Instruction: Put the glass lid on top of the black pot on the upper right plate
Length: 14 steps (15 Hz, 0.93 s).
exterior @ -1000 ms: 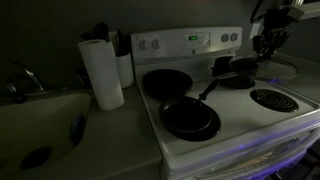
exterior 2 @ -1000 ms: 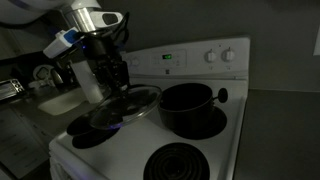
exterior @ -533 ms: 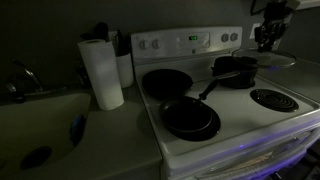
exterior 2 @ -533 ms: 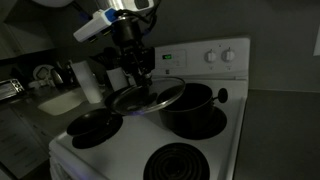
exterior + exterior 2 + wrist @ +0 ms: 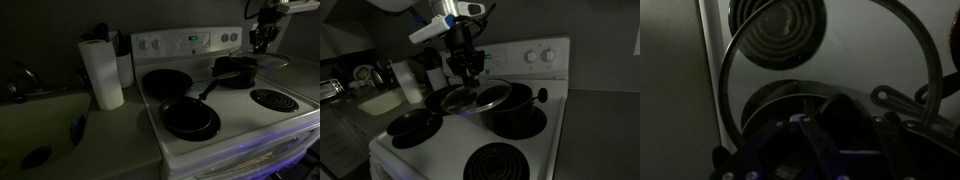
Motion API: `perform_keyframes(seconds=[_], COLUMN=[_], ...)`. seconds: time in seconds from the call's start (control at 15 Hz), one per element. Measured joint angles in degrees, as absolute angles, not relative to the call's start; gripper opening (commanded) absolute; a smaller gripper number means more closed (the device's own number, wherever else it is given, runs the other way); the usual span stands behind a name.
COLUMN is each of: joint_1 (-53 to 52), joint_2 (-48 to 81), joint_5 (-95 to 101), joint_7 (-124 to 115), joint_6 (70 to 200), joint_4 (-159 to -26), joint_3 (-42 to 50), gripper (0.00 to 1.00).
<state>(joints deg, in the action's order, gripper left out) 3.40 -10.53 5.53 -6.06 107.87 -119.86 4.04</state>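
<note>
My gripper shifts over the black pot's opening (image 5: 515,98) next and levels the glass lid (image 5: 483,98), since it hangs tilted off-centre. It then lowers it onto the pot's rim to release the lid's knob.
My gripper (image 5: 470,78) is shut on the centre knob of the glass lid (image 5: 483,98) and holds it tilted in the air. The lid hangs at the near left rim of the black pot (image 5: 512,108), partly over it, with its low edge left of the pot. The pot stands on the upper right plate, which it hides. In an exterior view the gripper (image 5: 263,40) holds the lid (image 5: 270,61) just above and right of the pot (image 5: 236,70). In the wrist view the lid's metal rim (image 5: 723,80) arcs round my dark gripper (image 5: 835,140).
Two black frying pans (image 5: 165,82) (image 5: 190,119) sit on the stove's other side. A bare coil burner (image 5: 270,98) (image 5: 505,160) (image 5: 778,28) lies in front of the pot. A paper towel roll (image 5: 100,72) and sink (image 5: 40,125) are beside the stove.
My gripper has carried the lid a short way toward the pot, and it now reaches the pot's rim.
</note>
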Motion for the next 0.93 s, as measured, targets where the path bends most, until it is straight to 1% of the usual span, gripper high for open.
perform_keyframes(seconds=[0.53, 0.93], joint_1=[3.62, 4.36], joint_2=[-9.1, -4.35], joint_5=[7.93, 5.07], joint_7=[-5.96, -1.02], joint_6=[107.8, 108.34], joint_4=[-119.68, -115.26], joint_3=[4.25, 7.1], gripper=[0.14, 0.14])
